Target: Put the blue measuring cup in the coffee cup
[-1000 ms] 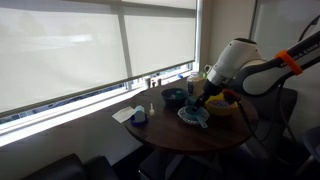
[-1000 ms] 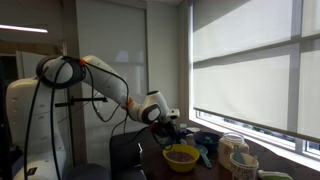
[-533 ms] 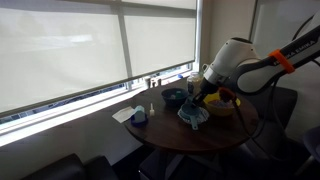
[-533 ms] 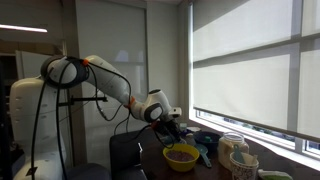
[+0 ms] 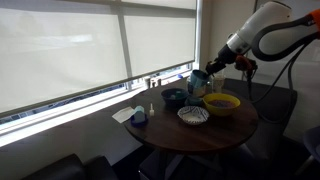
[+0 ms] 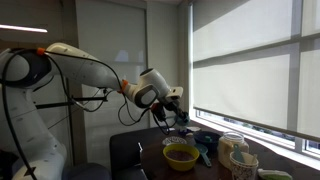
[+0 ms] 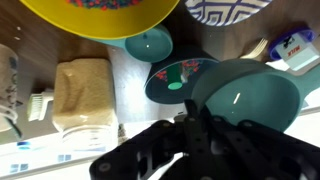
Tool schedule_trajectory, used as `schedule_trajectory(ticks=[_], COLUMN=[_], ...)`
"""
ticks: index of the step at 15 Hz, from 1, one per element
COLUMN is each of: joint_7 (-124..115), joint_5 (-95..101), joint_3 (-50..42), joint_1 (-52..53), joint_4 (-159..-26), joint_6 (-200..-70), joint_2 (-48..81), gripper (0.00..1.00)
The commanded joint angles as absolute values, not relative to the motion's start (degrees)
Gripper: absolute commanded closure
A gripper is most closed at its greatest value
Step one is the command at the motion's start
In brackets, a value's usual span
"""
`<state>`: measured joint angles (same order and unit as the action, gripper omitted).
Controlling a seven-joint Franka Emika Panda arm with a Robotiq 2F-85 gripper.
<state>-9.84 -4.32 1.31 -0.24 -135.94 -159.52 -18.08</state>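
Note:
My gripper should go up, move past the beige-filled jar and come down to release the measuring cup into the patterned cup's opening (image 6: 243,157), because it is hanging above the bowls now.
The blue measuring cup (image 7: 245,100) is a teal plastic scoop that fills the lower right of the wrist view, with its hollow facing the camera. My gripper (image 7: 192,120) is shut on its rim or handle side. In an exterior view the gripper (image 5: 204,76) holds the cup (image 5: 197,80) in the air above the far side of the round table (image 5: 160,135). The gripper (image 6: 177,110) also hangs above the table in both exterior views. I cannot tell which vessel is the coffee cup.
Below are a yellow bowl (image 5: 222,103), a patterned bowl (image 5: 192,115), a dark blue bowl (image 5: 173,97) and a small bluish cup (image 5: 139,118). A second teal cup (image 7: 150,45) and a beige-filled jar (image 7: 82,90) show in the wrist view. Jars (image 6: 235,150) stand by the window.
The gripper closed on the measuring cup at the patterned bowl. It then rose and moved toward the window with the cup. The patterned bowl now lies uncovered.

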Motion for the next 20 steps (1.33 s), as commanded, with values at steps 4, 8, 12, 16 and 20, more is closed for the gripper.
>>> schedule_trajectory(ticks=[4,8,12,16,20], joint_7=[-17.5,-22.1,-28.5,-25.0,-28.5], joint_5=[-3.7,-2.7,-1.7,-3.1,-1.8], joint_3=[0.7,-2.0,-1.3,-2.0,-0.8], joint_1=[-6.5,-13.2,-17.0,-15.6,-16.2], joint_4=[-136.0,-131.2,-123.3,-123.4,-121.9], joint_6=[-161.2,-158.6,-158.8,-159.8,-158.9], joint_2=[-17.9,-12.2,-9.9,-10.6,-9.7], gripper=[0.99,0.99,0.99,0.96,0.99])
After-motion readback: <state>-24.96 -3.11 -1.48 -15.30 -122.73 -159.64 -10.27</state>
